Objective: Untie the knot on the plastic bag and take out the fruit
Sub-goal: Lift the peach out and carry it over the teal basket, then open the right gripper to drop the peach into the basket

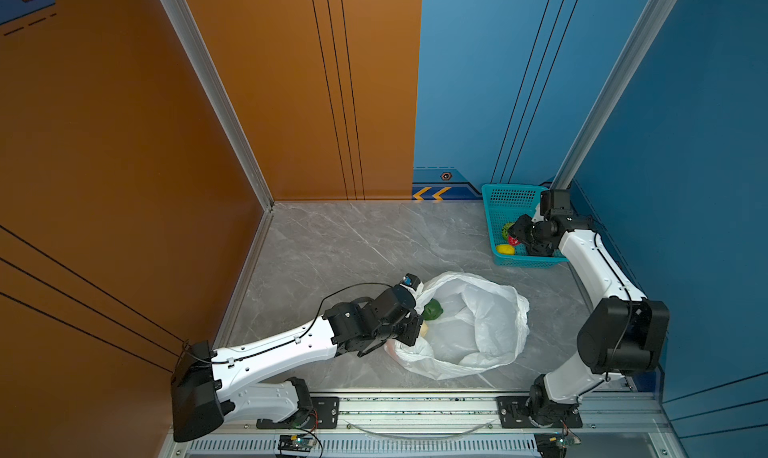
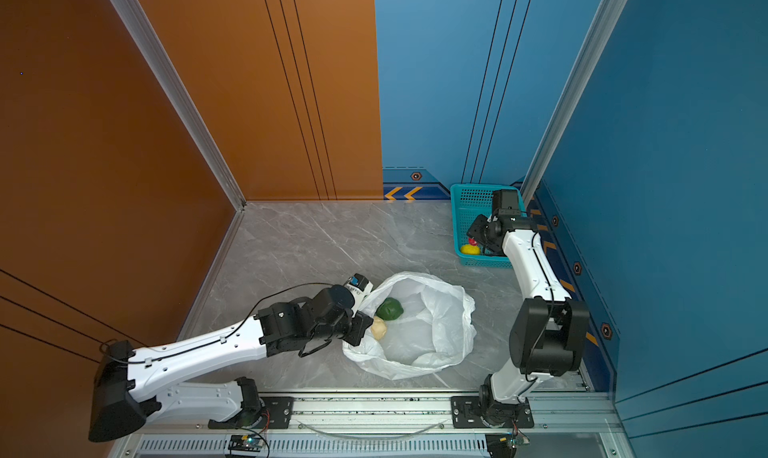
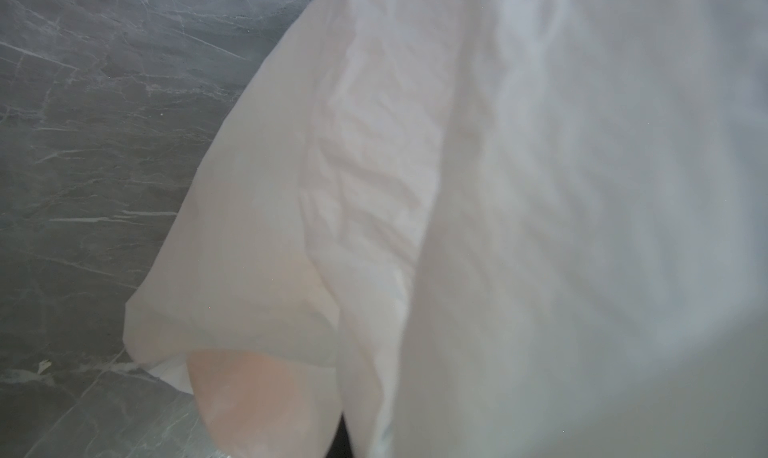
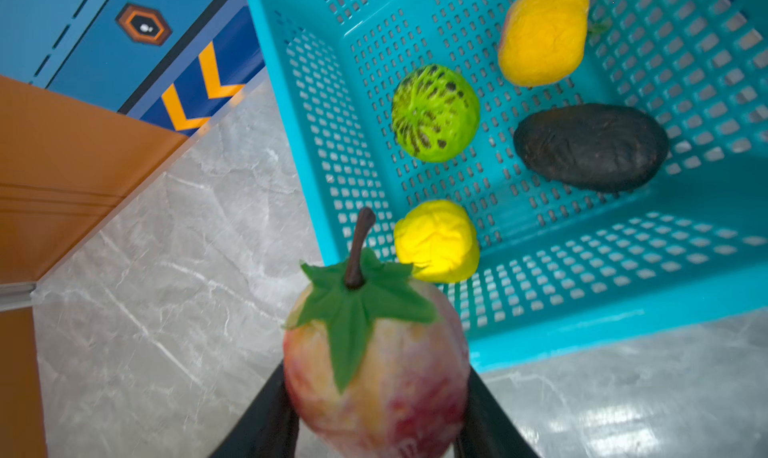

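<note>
The gap between the lemon and the avocado is empty. My right gripper will next lower the peach into the teal basket (image 4: 582,331), down to that gap, and let go of it.
The white plastic bag (image 1: 478,323) (image 2: 428,331) lies on the grey floor with its mouth wide open; the knot is out of view. Inside it sit a green mango (image 1: 432,310) (image 2: 389,309) and a cream knobbly fruit (image 2: 378,328). My left gripper (image 1: 409,329) (image 2: 361,327) is shut on the bag's near-left rim. In the left wrist view the bag's plastic (image 3: 457,227) fills most of the picture, with grey floor at the left. My right gripper (image 4: 376,427) (image 1: 517,236) is shut on a peach beside the teal basket (image 4: 582,331). A striped melon (image 4: 435,113), lemon (image 4: 436,240), orange fruit (image 4: 542,32) and avocado (image 4: 590,146) lie in the basket.
The basket (image 1: 511,198) (image 2: 473,198) stands in the back right corner against the blue wall. An orange wall runs along the left side. A metal rail (image 1: 415,410) with both arm bases crosses the front. A peach-coloured shape (image 3: 257,402) shows through the plastic.
</note>
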